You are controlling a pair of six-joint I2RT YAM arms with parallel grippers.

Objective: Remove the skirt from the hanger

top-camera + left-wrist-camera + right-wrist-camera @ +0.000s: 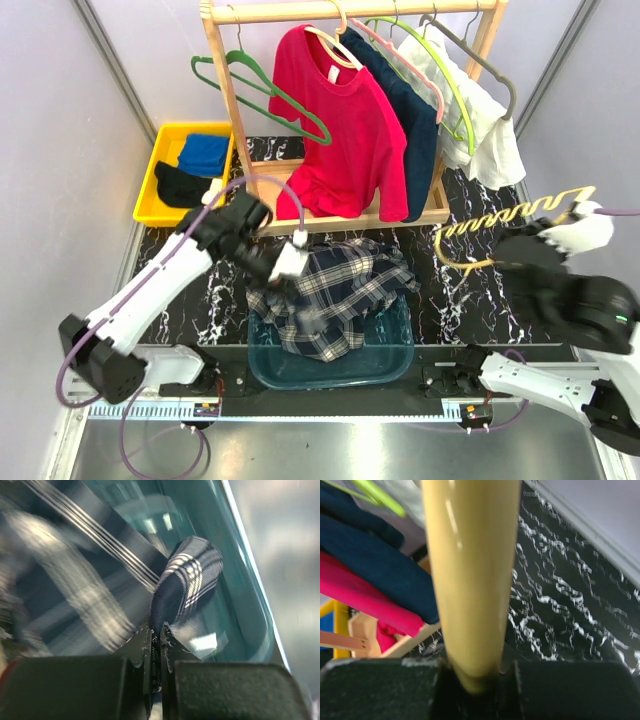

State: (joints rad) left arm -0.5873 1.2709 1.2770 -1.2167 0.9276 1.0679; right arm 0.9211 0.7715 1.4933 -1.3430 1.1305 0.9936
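Observation:
The yellow hanger [520, 213] will go over the marbled surface beside the basin next, moved by my right gripper. My right gripper will then open.
The navy skirt [416, 120] hangs on the pale pink hanger [398, 57] on the wooden rack, between the red T-shirt [345, 125] and a white garment. It also shows in the right wrist view [370, 562]. My left gripper [294, 258] is shut on the plaid shirt [335, 290] over the teal basin; its fingers pinch the cloth [186, 580] in the left wrist view [159, 630]. My right gripper [512, 256] is shut on a yellow hanger [520, 213] right of the rack, well apart from the skirt. That hanger fills the right wrist view [470, 580] between the fingers [476, 680].
The wooden rack [222, 90] also holds a green wire hanger [262, 88], a lime hanger and a grey hanger [480, 62] with a white garment [485, 125]. The teal basin [395, 360] sits at the near edge. A yellow bin [160, 155] with cloths stands at the left.

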